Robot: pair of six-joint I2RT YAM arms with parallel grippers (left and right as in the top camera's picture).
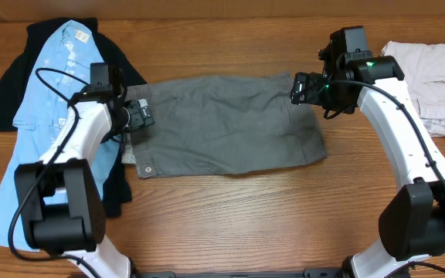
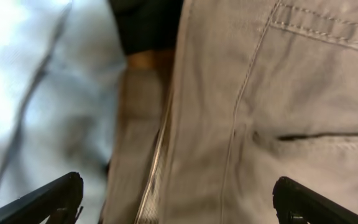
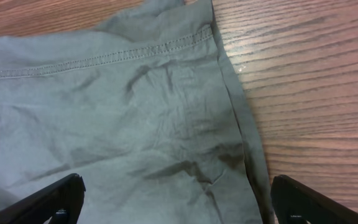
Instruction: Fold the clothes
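Observation:
I will next bring my left gripper down to the waistband by the pocket below it, move it a little away from the light blue shirt under one finger, and close it.
Grey-olive shorts [image 1: 222,123] lie flat across the middle of the wooden table. My left gripper [image 1: 139,114] is open over the shorts' left end by the waistband; the left wrist view shows a pocket seam and waistband edge [image 2: 253,112] between the spread fingers [image 2: 179,202]. My right gripper [image 1: 300,87] is open over the shorts' upper right corner; the right wrist view shows the hemmed leg edge [image 3: 166,124] between its fingers [image 3: 176,202]. A light blue shirt [image 1: 45,108] lies on a black shirt [image 1: 114,46] at the left. A beige garment [image 1: 435,77] lies at the right.
The wooden table [image 1: 230,224] shows bare in front of the shorts. The arm bases stand at the front left [image 1: 56,208] and front right [image 1: 423,224].

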